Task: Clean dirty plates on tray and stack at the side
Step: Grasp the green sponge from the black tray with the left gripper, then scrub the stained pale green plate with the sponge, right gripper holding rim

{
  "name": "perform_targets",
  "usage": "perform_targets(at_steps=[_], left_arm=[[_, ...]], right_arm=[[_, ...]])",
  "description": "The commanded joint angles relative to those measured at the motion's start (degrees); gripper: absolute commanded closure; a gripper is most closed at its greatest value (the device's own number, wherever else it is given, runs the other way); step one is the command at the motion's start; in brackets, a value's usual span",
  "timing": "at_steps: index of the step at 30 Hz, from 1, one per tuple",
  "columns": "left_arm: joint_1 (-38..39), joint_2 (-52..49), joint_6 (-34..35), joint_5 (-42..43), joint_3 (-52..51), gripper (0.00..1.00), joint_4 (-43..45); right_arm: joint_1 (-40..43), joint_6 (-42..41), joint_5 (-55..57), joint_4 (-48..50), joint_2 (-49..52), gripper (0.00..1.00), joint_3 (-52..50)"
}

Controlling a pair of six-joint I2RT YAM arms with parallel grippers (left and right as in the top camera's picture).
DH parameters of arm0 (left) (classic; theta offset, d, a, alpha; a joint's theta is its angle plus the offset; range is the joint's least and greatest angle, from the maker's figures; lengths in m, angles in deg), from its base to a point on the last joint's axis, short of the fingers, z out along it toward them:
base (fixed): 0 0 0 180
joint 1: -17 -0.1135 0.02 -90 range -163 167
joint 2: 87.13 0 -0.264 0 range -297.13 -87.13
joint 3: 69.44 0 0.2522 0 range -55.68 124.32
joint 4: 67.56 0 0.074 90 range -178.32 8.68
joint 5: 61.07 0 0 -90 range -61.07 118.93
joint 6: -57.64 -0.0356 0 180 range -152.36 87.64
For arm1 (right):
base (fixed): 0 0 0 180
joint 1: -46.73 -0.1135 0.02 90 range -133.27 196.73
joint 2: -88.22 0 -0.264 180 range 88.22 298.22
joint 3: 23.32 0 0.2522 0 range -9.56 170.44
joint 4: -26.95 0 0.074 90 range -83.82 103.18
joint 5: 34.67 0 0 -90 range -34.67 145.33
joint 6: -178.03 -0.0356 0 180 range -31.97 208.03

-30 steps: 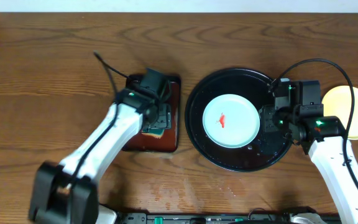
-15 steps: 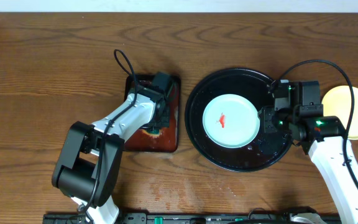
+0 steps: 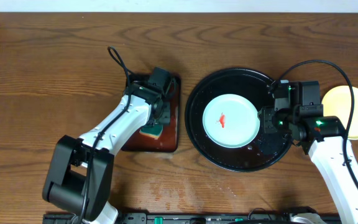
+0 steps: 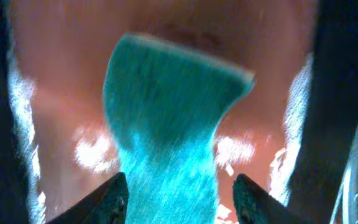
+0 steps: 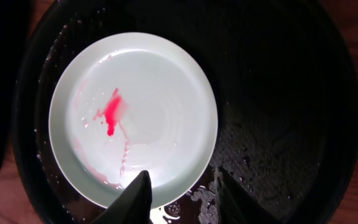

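My open right gripper, above the white plate's rim [image 5: 182, 190], will lower onto its pale-yellow-plate side next.
One white plate [image 3: 230, 121] with a red smear lies on the round black tray [image 3: 272, 81]; it also shows in the right wrist view [image 5: 135, 115]. A pale yellow plate [image 3: 355, 112] lies on the table to the right of the tray. No second white plate is in view. My right gripper [image 3: 268, 120] is open, its fingertips astride the white plate's right rim [image 5: 182, 190]. My left gripper [image 3: 158, 117] is over the reddish-brown tray, open astride a teal sponge [image 4: 166, 124].
The small reddish-brown rectangular tray [image 3: 169, 134] sits left of the black tray, with the sponge [image 3: 151, 131] lying in it. Water drops lie on the black tray [image 5: 272, 155] beside the plate. Bare wood table lies all around.
My left arm has swung and its wrist has turned above the reddish-brown tray, and more of the sponge shows. The right arm and the plates have not moved.
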Motion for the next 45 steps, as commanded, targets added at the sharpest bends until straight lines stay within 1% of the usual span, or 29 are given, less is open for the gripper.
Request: perform_targets(at_steps=[1, 2, 3, 6, 7, 11, 16, 21, 27, 31, 33, 36, 38, 41, 43, 45], left_arm=[[0.02, -2.78, -0.04, 0.48, -3.10, 0.54, 2.73], [0.02, -3.63, -0.04, 0.48, -3.56, 0.58, 3.54], [0.02, -4.70, -0.07, 0.48, -3.76, 0.63, 3.80], [0.02, -6.47, -0.11, 0.46, -3.76, 0.81, 3.78], [0.00, -6.69, -0.09, 0.48, -3.76, 0.92, 3.76], [0.02, -5.81, -0.48, 0.50, -2.95, 0.92, 2.05], [0.02, -2.03, -0.50, 0.55, 1.16, 0.93, -4.07], [0.02, 2.38, -0.74, 1.46, 2.97, 0.93, -6.47], [0.02, 5.46, -1.38, 4.72, 2.97, 0.93, -7.54], [0.04, 6.62, -3.78, 4.72, 3.30, 0.93, -8.66], [0.04, 6.82, -4.42, 4.61, 5.07, 0.93, -10.88], [0.90, 6.80, -4.59, 4.66, 11.32, 0.93, -15.93], [2.32, 6.80, -4.59, 5.09, 15.17, 0.93, -17.51], [5.46, 6.80, -4.52, 8.09, 18.67, 0.93, -15.96], [7.67, 6.73, -3.52, 11.65, 18.91, 0.93, -11.78], [9.62, 6.08, -0.90, 14.03, 18.91, 0.93, -7.69]], right_arm=[[-0.48, -0.83, -0.39, 0.00, -0.24, 0.68, 0.79], [-0.46, -1.22, -0.17, -0.07, -0.24, 0.68, 0.79], [-0.33, -3.41, 0.66, -0.13, -0.24, 0.67, 0.76], [0.74, -6.93, 1.55, -0.02, -0.22, 0.67, 0.76], [1.38, -7.06, 1.55, 0.17, -0.07, 0.68, 0.76], [4.57, -7.04, 1.27, 0.85, 1.33, 0.68, 0.76], [7.54, -6.88, -1.64, 0.85, 5.33, 0.71, 0.76], [7.82, -2.84, -7.76, 1.38, 11.28, 0.71, 0.76], [7.82, -2.05, -7.76, 3.41, 16.31, 0.72, 0.76], [7.78, 0.87, -8.39, 5.09, 17.77, 0.72, 0.76], [7.78, 2.03, -8.35, 5.79, 18.25, 0.71, 0.76], [7.78, 2.43, -8.00, 7.50, 19.56, 0.70, 0.76], [7.76, 2.43, -9.18, 8.63, 20.68, 0.70, 0.76], [7.39, 2.45, -10.47, 9.70, 22.75, 0.71, 0.76], [6.99, 2.40, -10.51, 10.29, 24.41, 0.73, 0.76], [6.62, 1.49, -10.51, 11.15, 25.83, 0.77, 0.76]])
